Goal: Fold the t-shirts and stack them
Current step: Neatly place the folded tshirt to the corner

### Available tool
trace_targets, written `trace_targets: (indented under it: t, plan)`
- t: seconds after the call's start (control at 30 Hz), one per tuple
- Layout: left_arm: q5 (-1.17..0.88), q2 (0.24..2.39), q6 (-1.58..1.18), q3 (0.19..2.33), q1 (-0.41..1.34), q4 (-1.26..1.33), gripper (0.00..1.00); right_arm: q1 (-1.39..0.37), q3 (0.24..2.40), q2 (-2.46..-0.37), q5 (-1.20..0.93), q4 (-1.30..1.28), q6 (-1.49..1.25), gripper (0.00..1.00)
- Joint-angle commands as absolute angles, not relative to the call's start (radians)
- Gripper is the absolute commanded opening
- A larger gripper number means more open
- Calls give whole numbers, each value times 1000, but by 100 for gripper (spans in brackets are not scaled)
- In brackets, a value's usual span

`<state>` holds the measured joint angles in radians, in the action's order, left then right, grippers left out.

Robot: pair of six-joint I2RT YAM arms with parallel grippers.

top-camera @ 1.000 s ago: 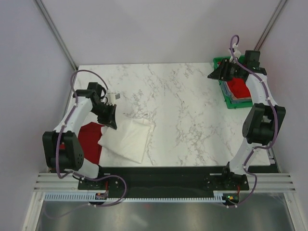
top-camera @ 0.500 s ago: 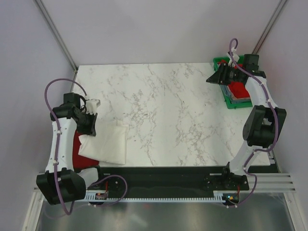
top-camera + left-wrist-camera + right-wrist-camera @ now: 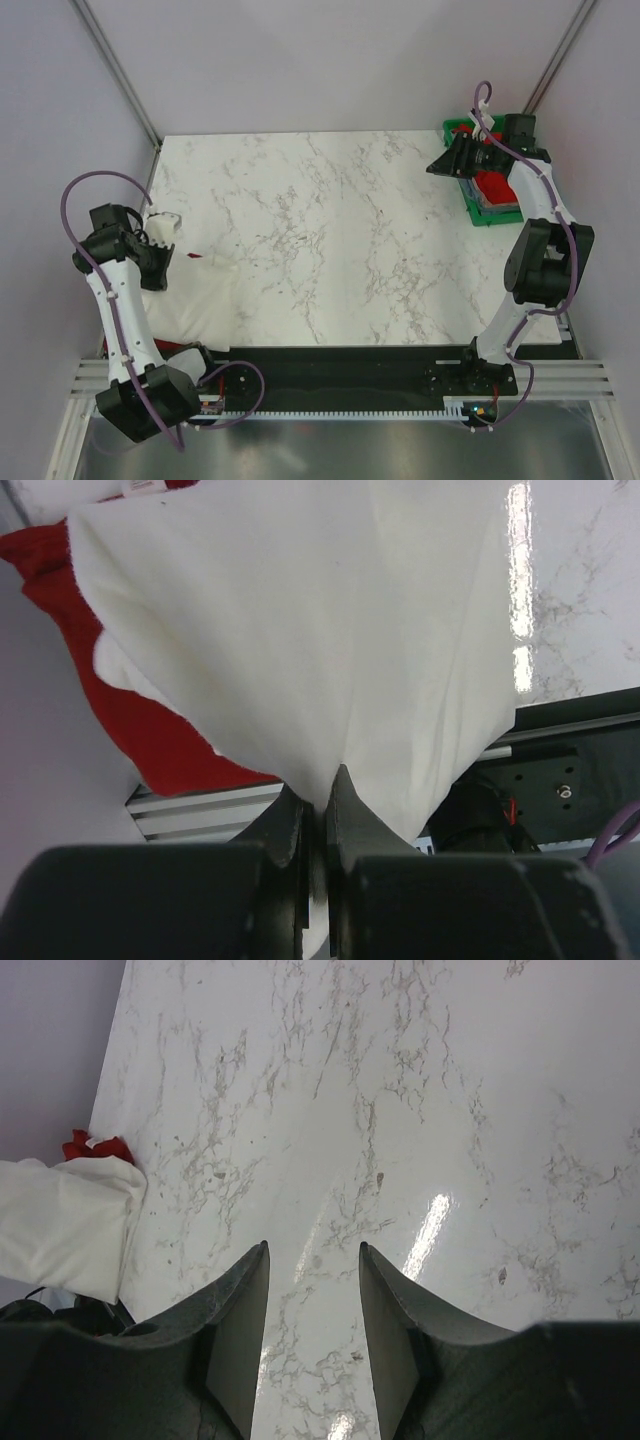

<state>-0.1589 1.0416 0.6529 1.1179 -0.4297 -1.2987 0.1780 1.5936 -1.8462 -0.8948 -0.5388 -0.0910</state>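
Observation:
My left gripper should next move down and to the left in the top view, over the red t-shirt, and let go of the fold of the white t-shirt, because the left side of the red t-shirt is still bare.
My left gripper (image 3: 160,256) is at the table's left edge, shut on a fold of a white t-shirt (image 3: 200,300). In the left wrist view the white t-shirt (image 3: 300,630) hangs and spreads from the closed gripper (image 3: 322,785), and a red t-shirt (image 3: 150,740) shows under it at the left. Only a small red bit (image 3: 192,256) shows from above. My right gripper (image 3: 445,160) is open and empty, hovering over the table at the far right beside the tray. Its wrist view shows the gripper (image 3: 313,1250) above bare marble, with the white t-shirt (image 3: 60,1225) far off.
A green tray (image 3: 455,128) at the far right corner holds a folded red t-shirt (image 3: 497,186). The marble table (image 3: 340,230) lies between the two arms. A black rail (image 3: 340,360) runs along the near edge.
My left arm has swung left and dragged the white t-shirt to the table's left edge, so it now covers most of the red one. The right gripper has barely moved.

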Motion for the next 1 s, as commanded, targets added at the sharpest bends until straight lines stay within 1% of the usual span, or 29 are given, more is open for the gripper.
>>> trace_targets:
  t: [0.0, 0.23, 0.37, 0.57, 0.8, 0.97]
  plan:
    - [-161, 1055, 775, 1213, -486, -1292, 2, 169, 1594, -1798, -934, -520, -63, 49]
    - [-175, 1104, 859, 1345, -577, -1330, 2, 164, 1572, -1793, -939, -515, -63, 49]
    - [-164, 1108, 880, 1351, -589, -1347, 2, 155, 1585, -1809, -939, -508, -78, 49]
    - [-114, 1104, 894, 1261, -610, -1253, 2, 137, 1600, -1832, -939, -500, -84, 49]
    - [-86, 1132, 931, 1120, -730, -1091, 2, 130, 1615, -1848, -942, -502, -72, 49]
    - [-90, 1160, 914, 1075, -762, -996, 2, 118, 1612, -1852, -942, -497, -74, 49]
